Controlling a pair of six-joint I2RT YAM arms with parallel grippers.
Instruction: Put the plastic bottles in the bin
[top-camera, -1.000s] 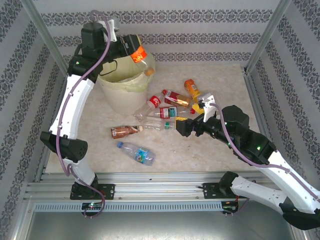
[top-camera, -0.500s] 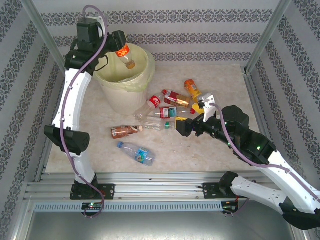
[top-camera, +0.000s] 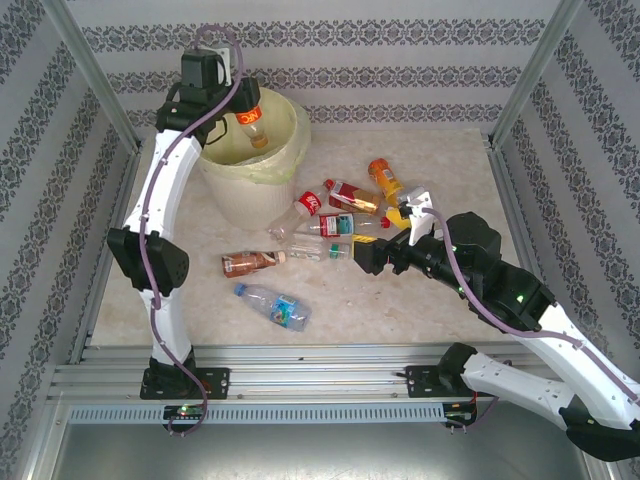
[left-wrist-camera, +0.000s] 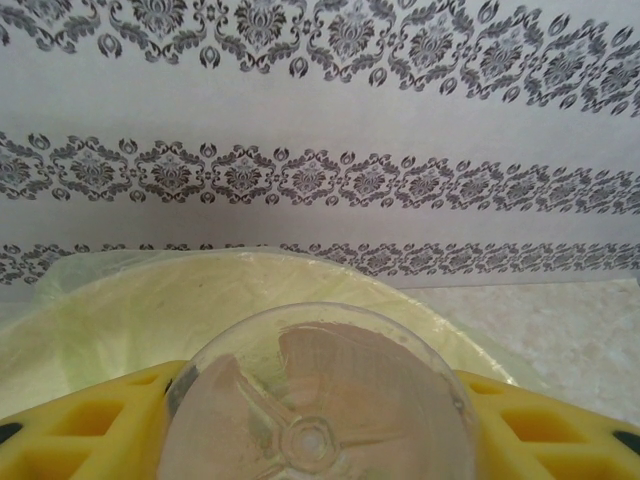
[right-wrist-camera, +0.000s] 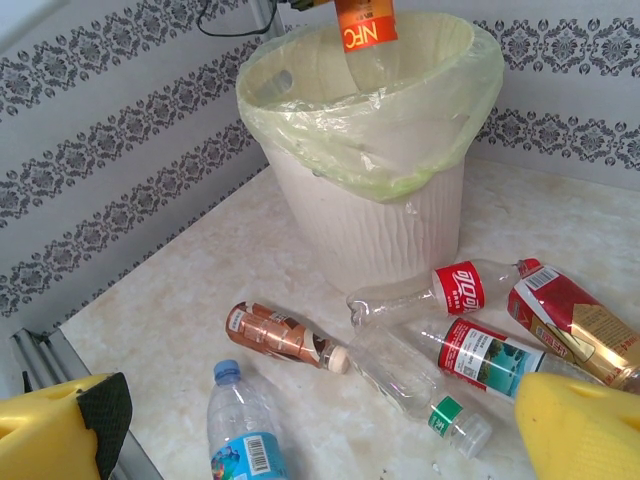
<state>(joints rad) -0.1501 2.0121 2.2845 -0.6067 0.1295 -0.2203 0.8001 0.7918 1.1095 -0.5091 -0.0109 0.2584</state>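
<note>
My left gripper moves down toward the middle of the bin's opening (top-camera: 271, 130) next and releases the orange-labelled bottle there, since that opening lies below my gripper.
My left gripper (top-camera: 245, 100) hangs over the bin (top-camera: 240, 195), shut on an orange-labelled bottle (top-camera: 252, 118) that points cap down into the bin's mouth. In the left wrist view that bottle's clear base (left-wrist-camera: 315, 400) sits between my yellow fingers (left-wrist-camera: 90, 425), with the yellow bag liner (left-wrist-camera: 150, 300) beneath. My right gripper (top-camera: 365, 257) stands open and empty high above the table, near several loose bottles: a brown one (right-wrist-camera: 280, 335), a blue-capped one (right-wrist-camera: 240, 430), a red-labelled clear one (right-wrist-camera: 450, 290) and a green-labelled clear one (right-wrist-camera: 420, 385).
More bottles lie right of the bin: a red one (top-camera: 352, 196), an orange one (top-camera: 385, 178) and a clear one with a red-edged label (top-camera: 330, 225). Patterned walls and metal posts (top-camera: 520, 80) enclose the table. A metal rail (top-camera: 320, 365) runs along the near edge.
My left arm has swung the orange-labelled bottle from the bin's right rim to above its opening and turned it cap down. The right arm has not moved.
</note>
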